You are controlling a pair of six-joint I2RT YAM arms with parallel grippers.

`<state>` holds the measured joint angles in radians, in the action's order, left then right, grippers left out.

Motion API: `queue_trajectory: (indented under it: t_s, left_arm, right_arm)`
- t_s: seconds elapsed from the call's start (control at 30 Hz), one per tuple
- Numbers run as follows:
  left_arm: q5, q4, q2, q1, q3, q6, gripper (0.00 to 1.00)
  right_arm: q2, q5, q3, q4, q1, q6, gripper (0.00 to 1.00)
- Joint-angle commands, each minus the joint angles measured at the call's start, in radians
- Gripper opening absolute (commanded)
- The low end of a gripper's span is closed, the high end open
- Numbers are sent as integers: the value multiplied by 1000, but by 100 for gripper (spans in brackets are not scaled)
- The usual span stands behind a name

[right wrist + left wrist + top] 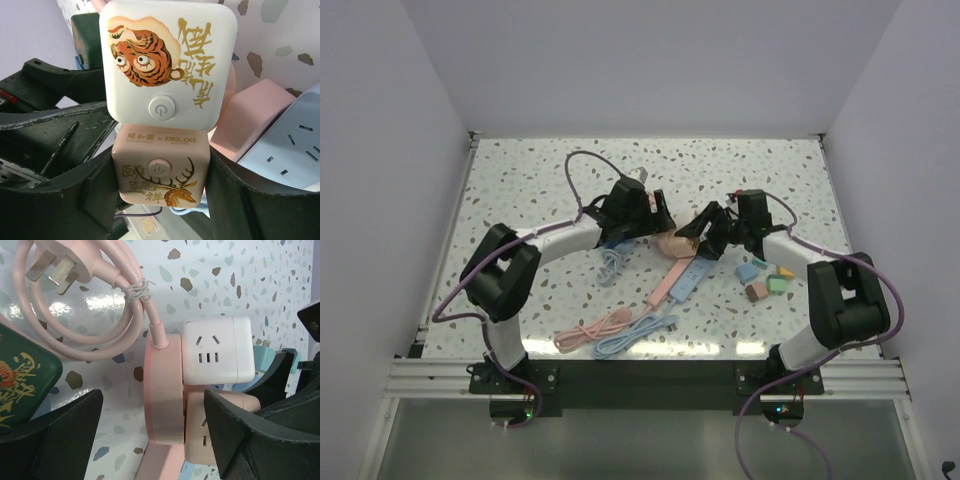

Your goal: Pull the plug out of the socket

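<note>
I should move my right gripper away from the socket (670, 243) and over the small coloured blocks and release the pink cube there, because that cube is still plugged in.
A pink cube plug (157, 172) with a deer print sits plugged into the flat pink socket (164, 390), under a white tiger-print cube (167, 65) plugged in beside it. My right gripper (159, 186) is shut on the pink cube, its fingers (75, 190) pressed against both of the cube's sides. My left gripper (154, 412) is open and straddles the socket and the pink cube (200, 432). Its left finger stands well apart from the socket's edge. From above, both grippers (645, 222) (705, 238) meet over the socket (670, 243) at mid-table.
The socket's pink cable coils to a three-pin plug (57, 262). A dark green cube (25, 380) lies by my left finger. A blue power strip (685, 280), pink (595, 330) and blue (635, 335) cable bundles and small coloured blocks (768, 280) lie nearer the arm bases.
</note>
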<state>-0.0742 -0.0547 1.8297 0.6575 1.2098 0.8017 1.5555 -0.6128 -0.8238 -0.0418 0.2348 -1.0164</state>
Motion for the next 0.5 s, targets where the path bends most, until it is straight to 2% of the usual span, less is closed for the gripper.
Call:
queue_trajectory:
  t_s: [0.0,0.1,0.27,0.37,0.43,0.47]
  left_arm:
    - [11,-7,43,30,45,36,86]
    - [-15,4,68,48,65,50,86]
    - [8,-4,82,71,74,63,84]
    - [22,4,79,74,63,70,76]
    - [39,9,74,76,54,70,64]
    - [39,19,72,76,50,71,51]
  right_arm:
    - [-74,-88,15,229,-2,-100,0]
    - [-106,-59,48,270,-2,-123,0]
    - [-112,-51,109,454,-2,-252,0]
    - [-118,-44,135,532,0,-295,0]
    - [-115,-44,138,556,-2,-323,0]
    - [-117,-44,138,557,-2,-332,0]
